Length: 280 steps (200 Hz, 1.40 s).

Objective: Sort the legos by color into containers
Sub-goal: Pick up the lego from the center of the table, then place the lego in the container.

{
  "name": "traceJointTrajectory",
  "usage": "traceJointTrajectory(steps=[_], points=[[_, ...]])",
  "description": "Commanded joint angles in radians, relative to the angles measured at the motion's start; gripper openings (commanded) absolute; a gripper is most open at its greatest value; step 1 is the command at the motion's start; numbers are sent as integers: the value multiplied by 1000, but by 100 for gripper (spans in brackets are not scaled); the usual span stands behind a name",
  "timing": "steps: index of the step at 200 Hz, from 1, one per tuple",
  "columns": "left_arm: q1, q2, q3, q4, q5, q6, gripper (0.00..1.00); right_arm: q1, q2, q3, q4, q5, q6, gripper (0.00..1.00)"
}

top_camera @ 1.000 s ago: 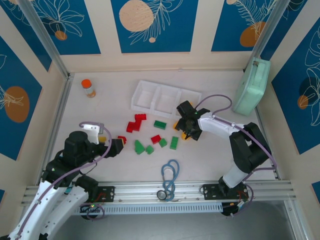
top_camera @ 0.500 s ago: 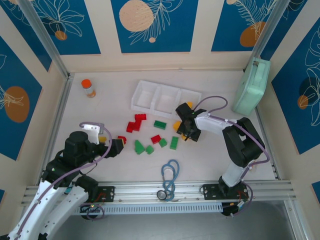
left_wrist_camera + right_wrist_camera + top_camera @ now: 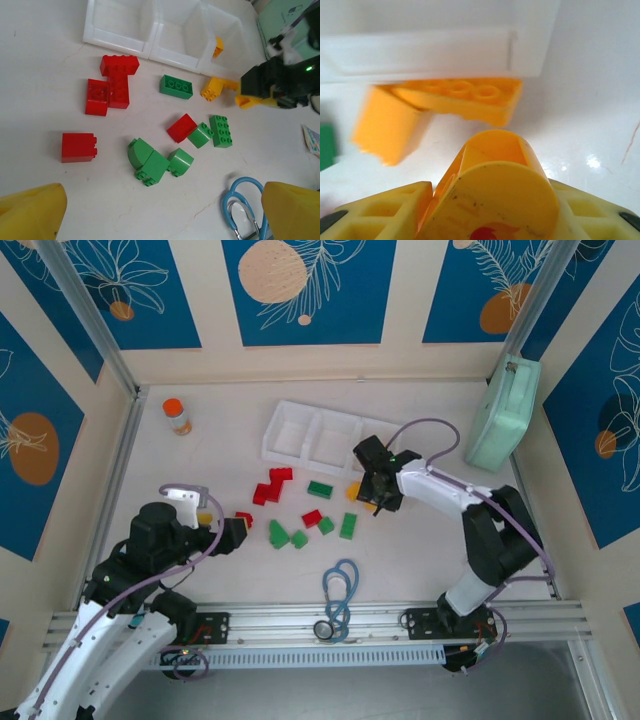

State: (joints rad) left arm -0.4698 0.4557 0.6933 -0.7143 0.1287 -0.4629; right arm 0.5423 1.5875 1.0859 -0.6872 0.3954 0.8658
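Note:
My right gripper next rises, moves outward over the side of the tray and releases the curved lego (image 3: 495, 160) in the container nearest the case, because an orange-yellow lego is in there.
My right gripper (image 3: 377, 490) (image 3: 487, 212) is shut on a curved orange-yellow lego (image 3: 495, 160) just in front of the white tray's right container (image 3: 378, 435). A second orange-yellow lego (image 3: 445, 100) (image 3: 353, 491) lies against the tray wall (image 3: 420, 55), and a third (image 3: 218, 46) sits inside that container. Red legos (image 3: 270, 485) and green legos (image 3: 320, 489) are scattered on the table left of it. Over the table's left side my left gripper (image 3: 232, 533) (image 3: 162, 220) hangs open, with a red lego (image 3: 78, 147) and green ones (image 3: 150, 162) ahead of it.
An orange-capped bottle (image 3: 177, 416) stands at the back left. A mint-green case (image 3: 503, 412) leans at the right wall. A blue stethoscope (image 3: 342, 595) (image 3: 245, 210) lies near the front edge. The left container (image 3: 120, 20) and the middle container (image 3: 175, 30) hold nothing.
The right gripper's fingers have closed in on the curved orange-yellow lego and shifted slightly toward the tray. The left arm has not moved.

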Motion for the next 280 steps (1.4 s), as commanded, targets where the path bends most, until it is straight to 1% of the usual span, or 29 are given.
traceJointTrajectory(steps=[1,22,34,51,83,119,142,154,161,190,206,222,245,280], points=[[-13,4,0,-3,-21,7,99,-13,-47,97,-25,10,-132,37],[-13,-1,3,-5,-24,10,99,-48,17,198,-23,7,-267,36],[-15,-6,2,-4,-23,8,99,-69,63,251,-5,-11,-346,36],[-18,-11,0,-4,-29,8,99,-106,134,339,-10,-52,-414,36],[-25,-10,2,-7,-37,7,99,-169,262,480,-58,-100,-490,36],[-32,-10,2,-10,-47,7,99,-216,355,554,-65,-142,-536,39],[-33,-11,2,-10,-47,7,99,-236,392,579,-55,-190,-548,42],[-35,-10,3,-10,-51,7,99,-238,409,593,-55,-196,-556,45],[-35,-10,2,-11,-53,6,99,-238,418,602,-56,-197,-562,48],[-42,-10,2,-13,-58,7,99,-239,440,626,-60,-191,-567,64],[-46,-11,1,-13,-63,7,99,-238,429,624,-55,-190,-562,76],[-49,-7,1,-14,-66,7,99,-235,407,610,-48,-184,-555,84],[-52,-4,0,-16,-69,6,99,-230,359,582,-49,-176,-531,87],[-52,1,1,-15,-72,4,99,-203,233,480,-36,-167,-481,88]])
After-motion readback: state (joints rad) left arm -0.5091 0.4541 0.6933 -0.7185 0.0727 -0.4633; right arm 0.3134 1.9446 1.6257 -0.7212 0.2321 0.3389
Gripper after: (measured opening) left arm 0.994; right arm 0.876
